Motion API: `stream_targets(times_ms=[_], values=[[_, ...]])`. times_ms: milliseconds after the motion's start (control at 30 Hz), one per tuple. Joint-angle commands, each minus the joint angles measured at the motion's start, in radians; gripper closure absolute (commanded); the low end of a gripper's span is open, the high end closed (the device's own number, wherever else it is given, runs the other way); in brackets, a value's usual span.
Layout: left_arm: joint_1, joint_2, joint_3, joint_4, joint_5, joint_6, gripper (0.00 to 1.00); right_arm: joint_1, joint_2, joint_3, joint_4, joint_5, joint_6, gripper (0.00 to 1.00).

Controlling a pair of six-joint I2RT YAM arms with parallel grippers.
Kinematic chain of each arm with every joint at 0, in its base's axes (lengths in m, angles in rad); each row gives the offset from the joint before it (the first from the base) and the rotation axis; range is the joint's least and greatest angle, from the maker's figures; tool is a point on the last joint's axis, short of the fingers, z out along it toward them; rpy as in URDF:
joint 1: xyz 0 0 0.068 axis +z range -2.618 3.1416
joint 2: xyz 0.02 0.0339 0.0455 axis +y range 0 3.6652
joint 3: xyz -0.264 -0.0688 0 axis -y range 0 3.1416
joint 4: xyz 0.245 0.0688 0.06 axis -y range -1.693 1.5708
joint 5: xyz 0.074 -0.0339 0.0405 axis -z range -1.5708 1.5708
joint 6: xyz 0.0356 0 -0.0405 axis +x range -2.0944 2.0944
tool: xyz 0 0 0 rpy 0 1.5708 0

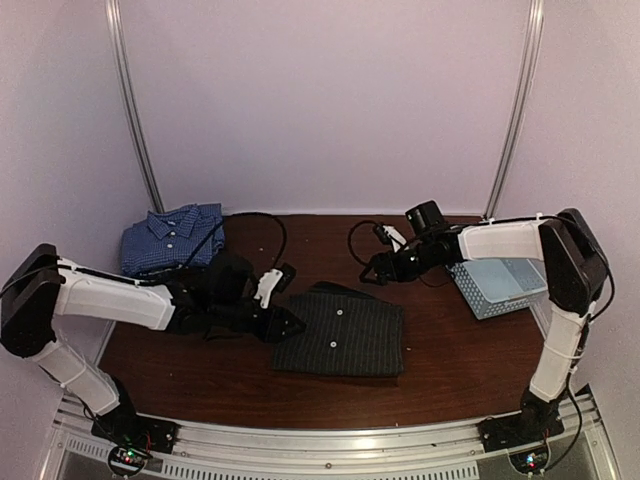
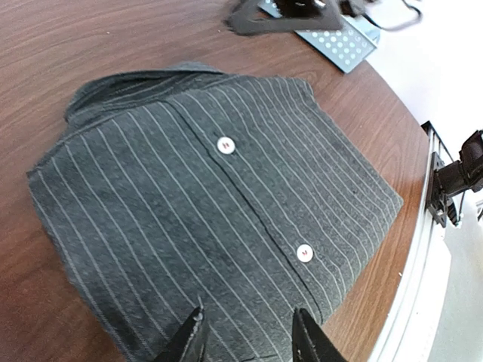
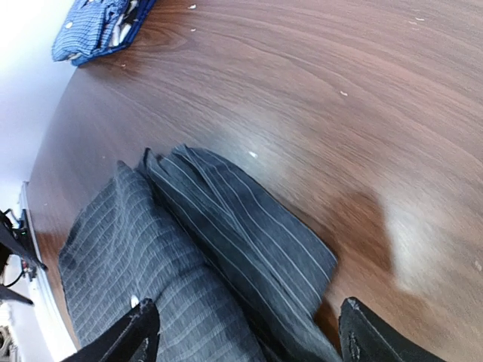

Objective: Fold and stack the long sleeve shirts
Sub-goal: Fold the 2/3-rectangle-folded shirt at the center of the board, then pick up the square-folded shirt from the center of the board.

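Observation:
My open right gripper should next go back down onto the black shirt's far fold [image 1: 350,297] [image 3: 219,294] next to the upper button and close, because that fold bulges above the layer under it.
The black pinstriped shirt [image 1: 340,332] lies folded, buttons up, in the middle of the table. It fills the left wrist view [image 2: 219,219], and its collar end shows in the right wrist view [image 3: 196,256]. The blue checked shirt [image 1: 172,237] lies folded at the back left, also seen in the right wrist view [image 3: 98,26]. My left gripper [image 1: 288,323] is open just over the black shirt's left edge, its fingers [image 2: 198,324] apart above the cloth. My right gripper [image 1: 370,274] is wide open above the shirt's far collar edge, empty [image 3: 249,328].
A light blue perforated plastic basket [image 1: 500,283] sits at the right edge of the table, also seen in the left wrist view [image 2: 343,41]. Black cables [image 1: 262,222] loop over the back of the table. A metal rail [image 1: 330,440] runs along the near edge.

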Motion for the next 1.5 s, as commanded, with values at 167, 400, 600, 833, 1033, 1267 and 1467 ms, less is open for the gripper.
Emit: stream_targets(times_ms=[167,400,600,833,1033,1267,1467], values=[[-0.134,0.032,-0.091,0.167,-0.156,-0.069,0.62,-0.003,0.281,0.261,-0.013,-0.255,-0.037,0.14],[-0.169,0.059,-0.102,0.193,-0.168,-0.087,0.62,-0.003,0.393,0.336,-0.056,-0.337,-0.071,0.13],[-0.177,0.082,-0.109,0.205,-0.171,-0.100,0.62,0.002,0.405,0.303,-0.105,-0.394,-0.110,0.13],[-0.179,0.095,-0.120,0.185,-0.193,-0.102,0.62,0.015,0.350,0.227,-0.164,-0.392,-0.182,0.16],[-0.179,0.089,-0.119,0.122,-0.227,-0.071,0.62,0.043,0.289,0.154,-0.201,-0.358,-0.226,0.26],[-0.178,0.064,-0.112,0.025,-0.278,-0.007,0.62,0.076,0.239,0.076,-0.195,-0.354,-0.217,0.36],[-0.179,0.070,-0.099,-0.029,-0.329,0.041,0.62,0.132,0.248,0.065,-0.177,-0.405,-0.206,0.42]])
